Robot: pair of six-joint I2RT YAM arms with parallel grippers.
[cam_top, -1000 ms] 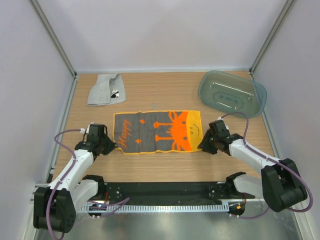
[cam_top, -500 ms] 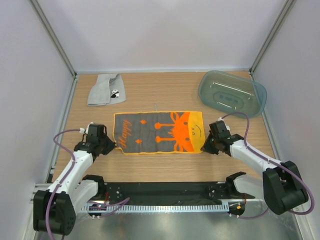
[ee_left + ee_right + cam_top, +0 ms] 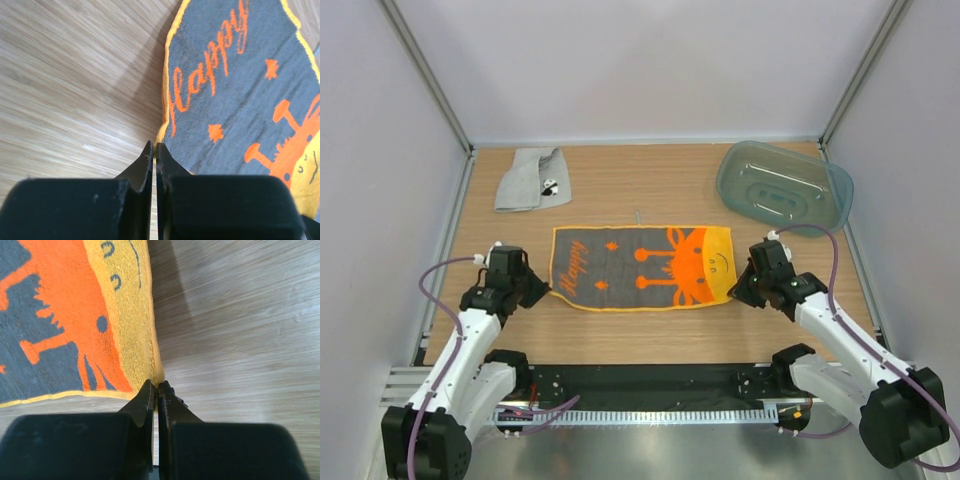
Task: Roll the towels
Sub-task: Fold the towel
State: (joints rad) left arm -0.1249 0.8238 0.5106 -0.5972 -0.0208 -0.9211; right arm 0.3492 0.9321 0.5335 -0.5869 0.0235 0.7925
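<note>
The right gripper carries the unfolded towel's near corner outward onto the yellow end's far corner [image 3: 727,230] next and releases, as that lies outward of the gripper.
The orange and grey patterned towel [image 3: 642,267] lies spread flat across the middle of the table, stretched between both grippers. My left gripper [image 3: 542,291] is shut on its near left corner; in the left wrist view the jaws [image 3: 155,146] pinch the yellow hem of the towel [image 3: 240,95]. My right gripper [image 3: 737,294] is shut on its near right corner; the right wrist view shows the fingertips [image 3: 156,386] clamping the yellow edge of the towel [image 3: 75,315]. The plain grey towel [image 3: 531,179] lies folded at the far left.
A translucent blue-green plastic tub [image 3: 783,186] sits upright at the far right. Metal frame posts and white walls bound the table on the left, right and back. A black rail runs along the near edge.
Both grippers have moved up a little, the right one also slightly to the right, dragging the patterned towel with them. The towel now lies a little farther right and flatter.
</note>
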